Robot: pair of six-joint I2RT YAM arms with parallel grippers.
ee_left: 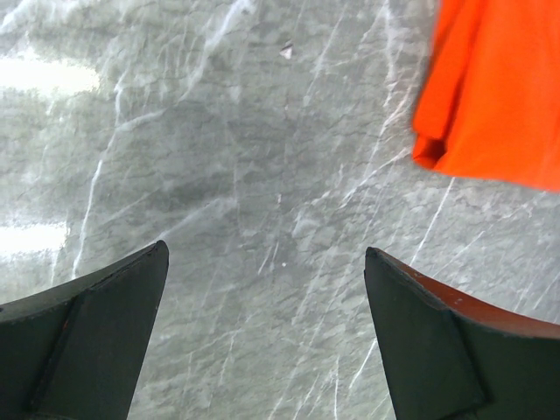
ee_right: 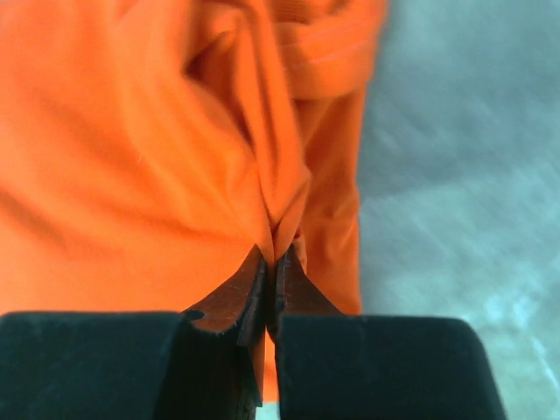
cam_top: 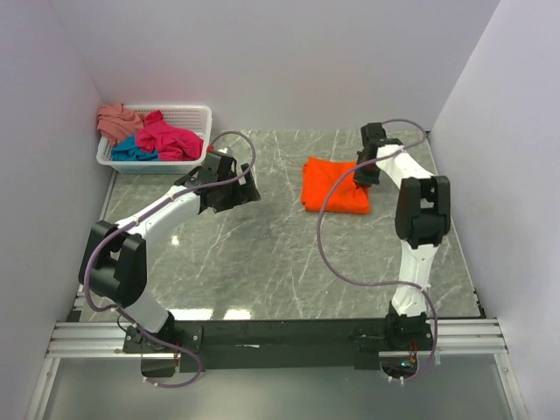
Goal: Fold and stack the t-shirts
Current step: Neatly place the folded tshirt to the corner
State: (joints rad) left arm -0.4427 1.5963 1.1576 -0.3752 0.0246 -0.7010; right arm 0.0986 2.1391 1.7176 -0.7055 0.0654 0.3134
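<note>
The right gripper next drags the orange t-shirt back, to the gripper's right in the top view, to the marble by the wall (cam_top: pixel 450 255). It then releases the t-shirt, as it's folded.
The bright orange t-shirt (cam_top: pixel 335 185) lies folded on the marble table at centre right. My right gripper (cam_top: pixel 366 174) is at its far right edge, shut on a pinched fold of the orange t-shirt (ee_right: pixel 175 157); the cloth bunches between the closed fingertips (ee_right: pixel 278 249). My left gripper (cam_top: pixel 238 190) hovers open over bare marble to the left of the shirt, and its wrist view shows the orange t-shirt's edge (ee_left: pixel 490 96) at upper right with nothing between the fingers (ee_left: pixel 267 258). Magenta-pink (cam_top: pixel 168 138), teal-blue (cam_top: pixel 133 151) and salmon-pink (cam_top: pixel 116 120) t-shirts lie in the basket.
A white lattice basket (cam_top: pixel 199 112) stands at the far left corner against the walls. White walls enclose the table on three sides. Cables loop off both arms.
</note>
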